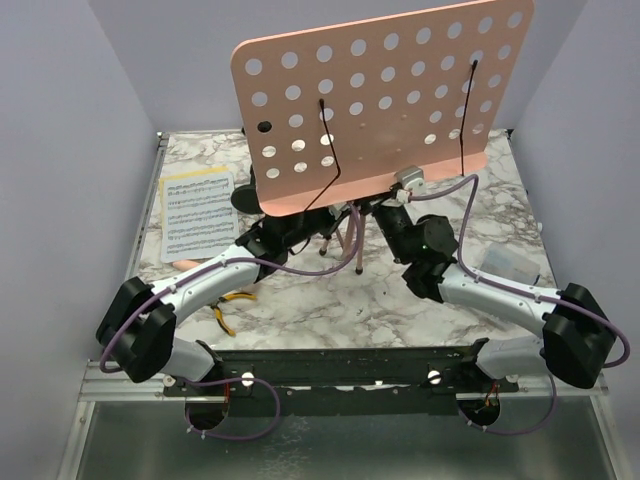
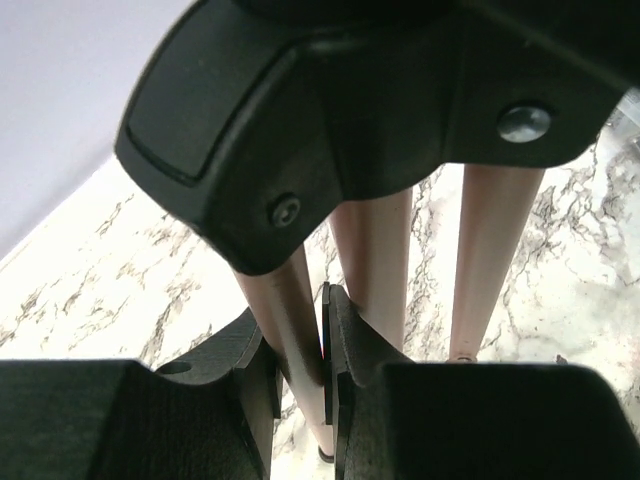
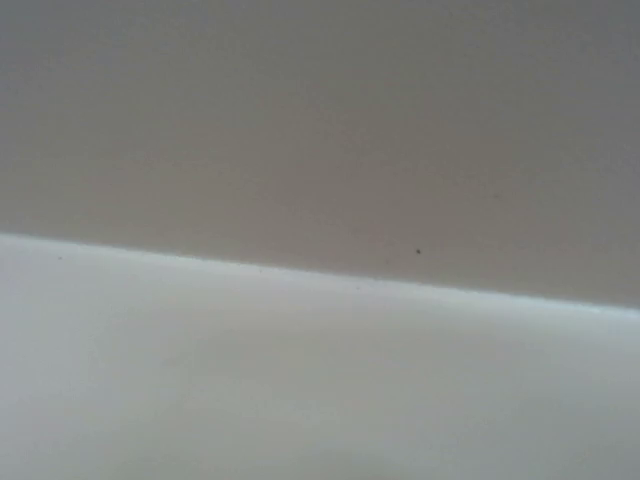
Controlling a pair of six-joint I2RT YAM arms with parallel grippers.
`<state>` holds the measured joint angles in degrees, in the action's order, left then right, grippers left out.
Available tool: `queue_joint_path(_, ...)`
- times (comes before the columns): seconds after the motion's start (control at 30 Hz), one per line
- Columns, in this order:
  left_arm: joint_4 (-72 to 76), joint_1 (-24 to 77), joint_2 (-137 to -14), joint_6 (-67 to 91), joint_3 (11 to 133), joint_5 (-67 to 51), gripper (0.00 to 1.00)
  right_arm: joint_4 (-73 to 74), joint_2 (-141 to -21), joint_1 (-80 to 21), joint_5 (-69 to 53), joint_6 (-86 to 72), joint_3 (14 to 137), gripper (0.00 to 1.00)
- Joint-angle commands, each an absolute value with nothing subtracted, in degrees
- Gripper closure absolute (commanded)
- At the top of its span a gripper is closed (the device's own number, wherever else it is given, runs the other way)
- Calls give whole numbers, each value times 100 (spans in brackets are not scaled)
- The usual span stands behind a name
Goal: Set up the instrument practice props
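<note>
The pink tripod leg in my left gripper should swing away from the other legs next, under the tripod's black middle part, and then my gripper should open.
The pink perforated music-stand desk (image 1: 385, 95) stands tilted over the table's back middle on its pink tripod pole (image 1: 352, 235). My left gripper (image 1: 275, 236) is under the desk. In the left wrist view my left gripper (image 2: 300, 335) is shut on one pink tripod leg (image 2: 290, 320), below the black tripod hub (image 2: 330, 110). My right gripper (image 1: 395, 212) reaches under the desk's lower edge, which hides its fingers. The right wrist view shows only blank wall. White and yellow sheet-music pages (image 1: 197, 210) lie at the left. A black round mic-stand base (image 1: 243, 198) peeks out beside them. A beige object is partly hidden under the left arm.
Yellow-handled pliers (image 1: 230, 305) lie near the left arm's elbow. A clear plastic box (image 1: 510, 265) sits at the right by the right arm. Purple walls enclose the marble table (image 1: 330, 300) on three sides.
</note>
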<state>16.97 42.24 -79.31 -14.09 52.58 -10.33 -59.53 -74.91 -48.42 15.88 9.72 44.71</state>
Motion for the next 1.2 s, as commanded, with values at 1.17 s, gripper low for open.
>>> queue_joint_path(1.17,737,3744,-10198,-2696,6345,-844,100,-7767,-6854,-4175,1473,2160,5000,100)
